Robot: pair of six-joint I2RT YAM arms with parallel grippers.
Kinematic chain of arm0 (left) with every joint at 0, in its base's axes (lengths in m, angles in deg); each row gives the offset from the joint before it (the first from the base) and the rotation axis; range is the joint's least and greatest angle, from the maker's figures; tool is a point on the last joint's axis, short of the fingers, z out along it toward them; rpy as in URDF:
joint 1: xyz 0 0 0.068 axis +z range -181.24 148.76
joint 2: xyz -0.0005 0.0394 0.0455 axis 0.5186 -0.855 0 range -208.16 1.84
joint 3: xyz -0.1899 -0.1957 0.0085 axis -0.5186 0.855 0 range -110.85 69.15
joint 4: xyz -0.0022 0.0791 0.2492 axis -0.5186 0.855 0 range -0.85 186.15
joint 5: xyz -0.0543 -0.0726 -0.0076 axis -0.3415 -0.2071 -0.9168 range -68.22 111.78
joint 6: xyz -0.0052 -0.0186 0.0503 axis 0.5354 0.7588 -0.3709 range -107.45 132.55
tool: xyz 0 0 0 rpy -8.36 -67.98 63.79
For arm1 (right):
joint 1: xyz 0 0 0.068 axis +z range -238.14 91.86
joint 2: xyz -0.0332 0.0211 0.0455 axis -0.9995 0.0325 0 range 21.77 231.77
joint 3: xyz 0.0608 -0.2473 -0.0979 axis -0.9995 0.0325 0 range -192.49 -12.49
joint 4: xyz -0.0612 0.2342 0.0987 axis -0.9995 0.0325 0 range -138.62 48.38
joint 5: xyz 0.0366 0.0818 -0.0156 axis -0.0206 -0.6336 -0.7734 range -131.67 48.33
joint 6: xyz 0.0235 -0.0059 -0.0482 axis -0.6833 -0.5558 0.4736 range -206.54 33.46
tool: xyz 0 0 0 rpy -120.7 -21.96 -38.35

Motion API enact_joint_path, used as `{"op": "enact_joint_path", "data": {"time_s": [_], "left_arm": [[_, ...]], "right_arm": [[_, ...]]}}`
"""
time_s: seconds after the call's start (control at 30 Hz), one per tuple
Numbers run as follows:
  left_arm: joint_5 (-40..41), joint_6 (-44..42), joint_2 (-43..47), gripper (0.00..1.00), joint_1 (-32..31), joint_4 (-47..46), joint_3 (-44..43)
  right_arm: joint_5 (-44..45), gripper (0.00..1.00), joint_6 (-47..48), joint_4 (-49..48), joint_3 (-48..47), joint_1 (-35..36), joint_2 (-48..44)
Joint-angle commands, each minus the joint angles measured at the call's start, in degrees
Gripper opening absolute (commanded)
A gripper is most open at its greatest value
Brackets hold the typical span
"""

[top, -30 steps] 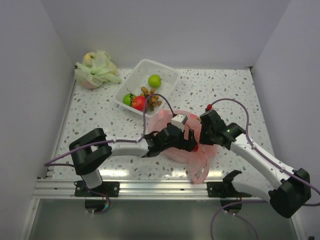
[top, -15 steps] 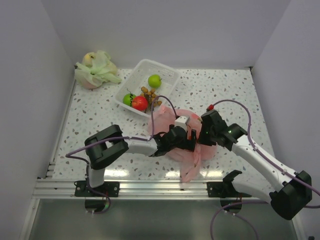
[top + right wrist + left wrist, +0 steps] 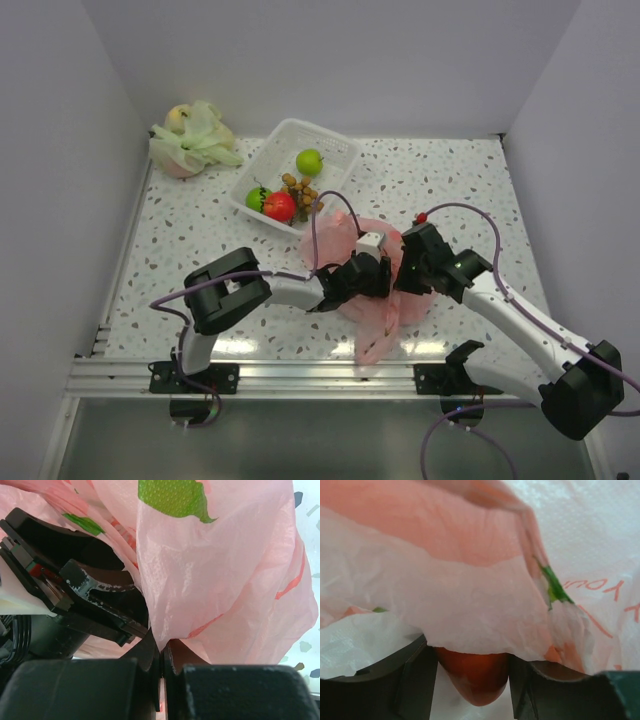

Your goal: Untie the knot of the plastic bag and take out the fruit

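My left gripper should come up out of the bag next, move outward over the bare bottom of the basket between the green fruits, and go down to release there, because that spot is empty.
The pink plastic bag (image 3: 375, 300) lies open at the table's front centre, its handle trailing toward the near edge; no knot shows. My left gripper (image 3: 378, 280) reaches inside the bag and is shut on a red fruit (image 3: 472, 675), held between its two dark fingers (image 3: 417, 680) under a fold of pink plastic (image 3: 470, 605). My right gripper (image 3: 408, 278) is beside it on the right, shut on the bag's edge (image 3: 210, 570), pinched at the fingertips (image 3: 172, 655). In the white basket (image 3: 335, 140) lie a green fruit (image 3: 310, 161), another green fruit (image 3: 257, 198), a red fruit (image 3: 278, 206) and brown berries (image 3: 300, 190).
A pale green knotted bag (image 3: 190, 140) with fruit inside sits at the back left corner. White walls close the table on three sides. A metal rail (image 3: 300, 375) runs along the near edge. Purple cables loop over both arms.
My left arm has folded and pushed its gripper rightward, deeper into the bag. The bag's loose handle has swung to the left. The right gripper has kept its pinch, shifting slightly.
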Motion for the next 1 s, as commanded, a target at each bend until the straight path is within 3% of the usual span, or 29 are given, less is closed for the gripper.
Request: {"op": "enact_joint_path", "data": {"time_s": [0.0, 0.07, 0.17, 0.47, 0.63, 0.77, 0.87, 0.97], "left_arm": [[1.9, -1.5, 2.1, 0.26, 0.0, -2.0, 2.0], [1.8, -2.2, 4.1, 0.16, 0.0, -1.6, 3.4], [0.7, -4.7, 9.5, 0.11, 0.0, -0.9, 7.0], [-13.3, -15.4, 30.4, 0.10, -1.1, 8.2, 9.9], [-22.7, -19.3, 37.0, 0.11, -1.1, 16.9, 4.9], [-25.1, -22.2, 38.4, 0.11, -0.8, 28.0, -2.9], [-23.9, -20.7, 41.6, 0.11, 2.1, 29.0, -4.6], [-22.5, -19.1, 43.2, 0.09, 9.3, 31.8, -7.5]], "right_arm": [[1.9, 0.00, 0.3, 0.2, -0.7, 0.1, -0.5], [5.1, 0.00, 1.1, 0.9, -1.2, 0.1, -0.2], [9.8, 0.00, 2.4, 2.8, -2.8, -0.1, 0.7], [18.7, 0.00, 7.6, 4.6, -7.7, -0.2, 4.7], [20.0, 0.00, 8.9, 5.0, -9.2, -0.5, 7.8], [21.0, 0.00, 9.6, 5.3, -10.2, -0.9, 8.8], [22.8, 0.00, 9.9, 6.9, -10.9, -2.3, 9.0], [22.4, 0.00, 10.3, 7.1, -10.0, -4.4, 8.5]]}}
